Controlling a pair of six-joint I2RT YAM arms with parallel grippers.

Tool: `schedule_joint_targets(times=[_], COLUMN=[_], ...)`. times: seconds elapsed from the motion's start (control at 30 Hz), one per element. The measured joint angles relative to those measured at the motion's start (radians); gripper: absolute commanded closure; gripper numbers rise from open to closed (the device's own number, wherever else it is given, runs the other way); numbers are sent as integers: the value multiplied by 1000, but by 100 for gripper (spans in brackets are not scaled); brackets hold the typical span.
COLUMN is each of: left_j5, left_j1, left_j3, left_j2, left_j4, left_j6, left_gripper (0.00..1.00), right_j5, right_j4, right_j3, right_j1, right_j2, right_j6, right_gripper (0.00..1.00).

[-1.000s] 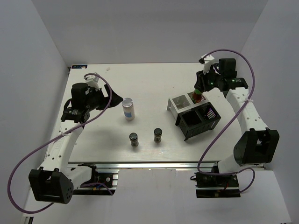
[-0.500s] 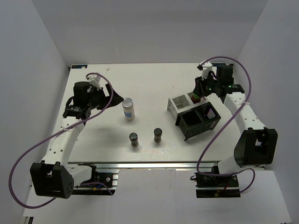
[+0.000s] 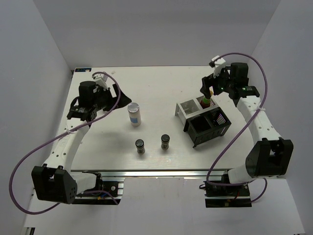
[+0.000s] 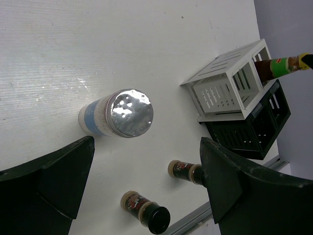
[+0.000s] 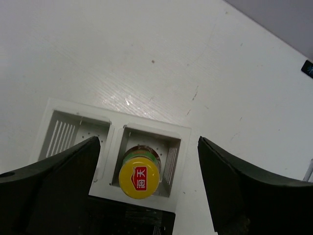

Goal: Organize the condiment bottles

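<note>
The silver lid of the shaker is below the robot's left gripper and to its right in the top view, so the left gripper should move that way and lower its open fingers around the lid.
The dark sauce bottle with a yellow cap (image 5: 139, 179) stands in the right white compartment of the rack (image 5: 117, 129); it also shows in the top view (image 3: 207, 101). My right gripper (image 5: 149, 139) hangs open above it, not touching it (image 3: 209, 89). The white silver-lidded shaker (image 4: 122, 113) stands on the table (image 3: 134, 114). My left gripper (image 4: 146, 142) is open and empty, above and left of the shaker (image 3: 121, 97). Two short dark spice jars (image 3: 140, 146) (image 3: 165, 142) stand nearer the front. The cream squat bottle is not in view.
The rack has white compartments (image 3: 188, 108) at the back and black compartments (image 3: 208, 128) in front of them; it stands right of centre. White walls close in the table on the left, the back and the right.
My right gripper lowered the sauce bottle into the white compartment, let it go and rose a little. My left gripper moved slightly back and right, towards the shaker.
</note>
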Motion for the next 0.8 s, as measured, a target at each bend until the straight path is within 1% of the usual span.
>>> schedule_joint_targets(times=[0.1,0.17,0.27,0.33,0.4,0.5,0.63,0.7,0.8], left_j5=[-23,-51,-125,-199,-272,-375,-480,-521,-566], left_j1=[-32,-61,-114,-156,-193,-244,-299,-320,-338], left_j3=[33,58,120,175,211,232,237,247,262], left_j2=[20,36,74,113,143,173,210,234,274], left_j4=[-13,-32,-92,-128,-163,-205,-253,-272,-284], left_j6=[10,21,41,53,60,63,63,63,67], left_gripper=[2,2,2,2,2,2,2,2,2], right_j5=[-9,-44,-129,-186,-221,-235,-245,-257,-263], right_j4=[-45,-69,-88,-102,-136,-183,-195,-198,-200], right_j3=[105,195,297,325,326,314,237,199,166], right_j1=[-1,-2,-2,9,44,140,267,296,301], right_j2=[5,6,1,-12,-24,-25,-27,-27,-27], right_j6=[10,-3,-52,-96,-140,-182,-186,-172,-148], right_gripper=[12,11,11,11,11,11,11,11,11])
